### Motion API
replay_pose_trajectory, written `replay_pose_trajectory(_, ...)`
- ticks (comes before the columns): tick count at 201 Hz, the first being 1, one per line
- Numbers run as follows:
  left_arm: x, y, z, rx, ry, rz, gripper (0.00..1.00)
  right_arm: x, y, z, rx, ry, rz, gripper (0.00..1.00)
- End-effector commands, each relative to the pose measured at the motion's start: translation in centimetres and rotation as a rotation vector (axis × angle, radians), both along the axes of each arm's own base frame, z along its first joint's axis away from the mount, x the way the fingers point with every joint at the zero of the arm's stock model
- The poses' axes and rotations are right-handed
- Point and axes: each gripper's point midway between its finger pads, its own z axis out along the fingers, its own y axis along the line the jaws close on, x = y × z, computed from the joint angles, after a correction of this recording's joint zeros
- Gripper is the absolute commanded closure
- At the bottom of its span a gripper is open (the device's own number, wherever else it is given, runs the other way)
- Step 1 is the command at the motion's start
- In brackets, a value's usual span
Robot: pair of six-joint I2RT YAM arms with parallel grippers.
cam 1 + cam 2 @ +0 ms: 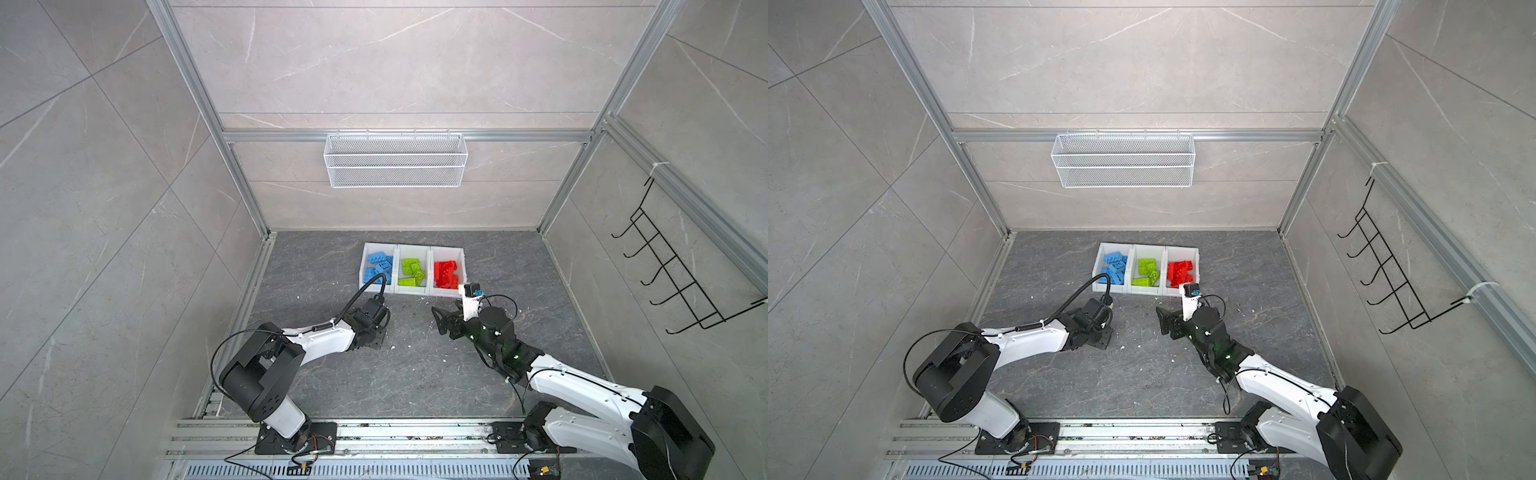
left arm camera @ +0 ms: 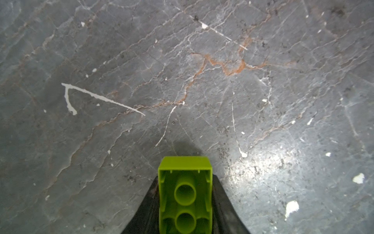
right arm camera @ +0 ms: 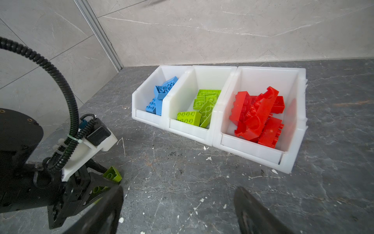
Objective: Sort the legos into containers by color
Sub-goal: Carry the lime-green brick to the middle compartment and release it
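Note:
The middle bin already holds lime green legos, so my left gripper needs to rise, carry the lime green lego outward over it and release it there.
My left gripper (image 2: 185, 182) is shut on a lime green lego (image 2: 185, 194), hollow underside toward the camera, low over the dark stone floor. The right wrist view shows that brick (image 3: 112, 174) sticking out of the left gripper's fingers. In both top views the left gripper (image 1: 374, 332) sits in front of the containers (image 1: 413, 291), its wrist hiding the brick. Three joined white bins hold blue legos (image 3: 159, 97), lime green legos (image 3: 204, 107) and red legos (image 3: 257, 115). My right gripper (image 3: 179, 190) is open and empty, near the red bin (image 1: 446, 291).
A white wire mesh basket (image 1: 395, 160) hangs on the back wall. A black hook rack (image 1: 673, 266) is mounted on the right wall. Aluminium rails (image 1: 374, 432) run along the front edge under both arm bases. White flecks dot the floor (image 2: 242, 101).

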Motion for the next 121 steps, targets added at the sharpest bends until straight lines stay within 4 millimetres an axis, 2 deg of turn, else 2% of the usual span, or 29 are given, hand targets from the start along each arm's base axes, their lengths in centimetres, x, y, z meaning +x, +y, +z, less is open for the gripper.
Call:
replay_pose_trajectory(1, 1.0, -0.6, 1.4, -0.004, -0.026, 0.004, 0.74, 0.1, 0.0, 1.5, 0.007, -0.032, -0.007, 0.13)
replay_pose_trajectory(16, 1.3, -1.1, 2.3, -0.02, -0.034, -0.002, 0.75, 0.1, -0.1, 1.6, 0.009, -0.034, -0.008, 0.13)
replay_pose_trajectory(35, 2.4, -2.7, 4.8, -0.07, -0.067, -0.033, 0.75, 0.0, -0.2, 1.8, 0.014, -0.041, -0.012, 0.13)
replay_pose_trajectory(62, 5.0, -5.7, 9.6, -0.148, -0.155, -0.096, 0.77, 0.0, -0.3, 1.9, 0.014, -0.044, -0.016, 0.13)
replay_pose_trajectory(83, 7.7, -8.2, 12.6, -0.172, -0.216, -0.147, 0.77, 0.0, -0.3, 1.8, 0.013, -0.042, -0.016, 0.13)
replay_pose_trajectory(103, 10.4, -10.7, 13.8, -0.17, -0.253, -0.203, 0.78, 0.0, -0.4, 2.0, 0.014, -0.047, -0.018, 0.13)
replay_pose_trajectory(121, 13.2, -12.5, 13.9, -0.159, -0.279, -0.238, 0.79, -0.1, -0.6, 2.2, 0.016, -0.055, -0.024, 0.13)
